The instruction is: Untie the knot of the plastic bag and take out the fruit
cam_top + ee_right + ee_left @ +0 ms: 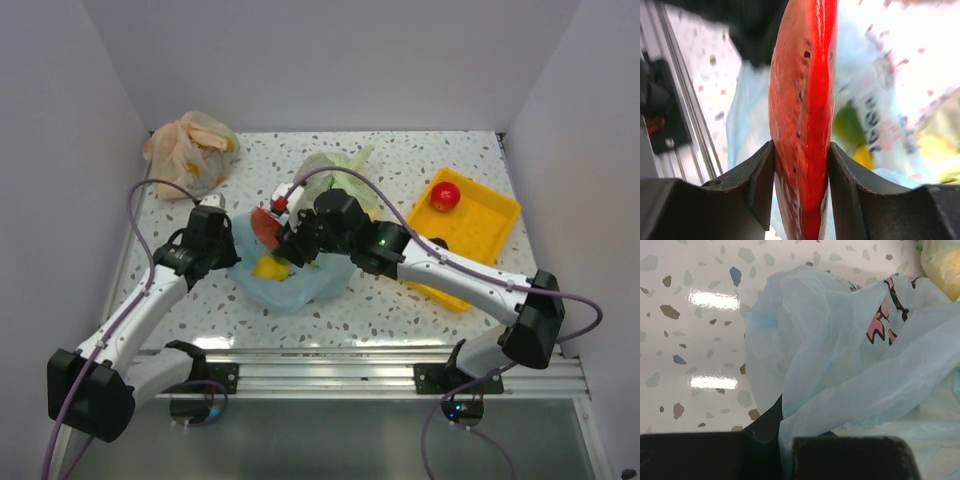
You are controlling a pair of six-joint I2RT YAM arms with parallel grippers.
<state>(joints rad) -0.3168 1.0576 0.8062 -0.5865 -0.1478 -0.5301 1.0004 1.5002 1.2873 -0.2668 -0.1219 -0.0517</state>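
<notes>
Because the tray with the apple [445, 196] lies to my right gripper's right in the top view, I will carry the slice that way and down beside the apple.
The light blue plastic bag [290, 285] lies open in the middle of the table; its pink-and-black print shows in the left wrist view [880, 320]. No tied knot shows. My left gripper [226, 246] is shut on a fold of the bag's edge [805, 405] at its left side. My right gripper [285, 238] is shut on the red watermelon slice [802, 120], also seen from above [265, 226], and holds it over the bag's mouth. A yellow fruit [270, 268] lies in the bag. Green [849, 124] and yellow [863, 156] fruits show through the plastic. A red apple [445, 196] sits in the tray.
A yellow tray [487, 222] stands at the right. A pale green bag [335, 172] lies behind the right gripper. An orange bag [190, 150] sits at the back left. White walls close in the back and sides. A metal rail [380, 365] runs along the near edge.
</notes>
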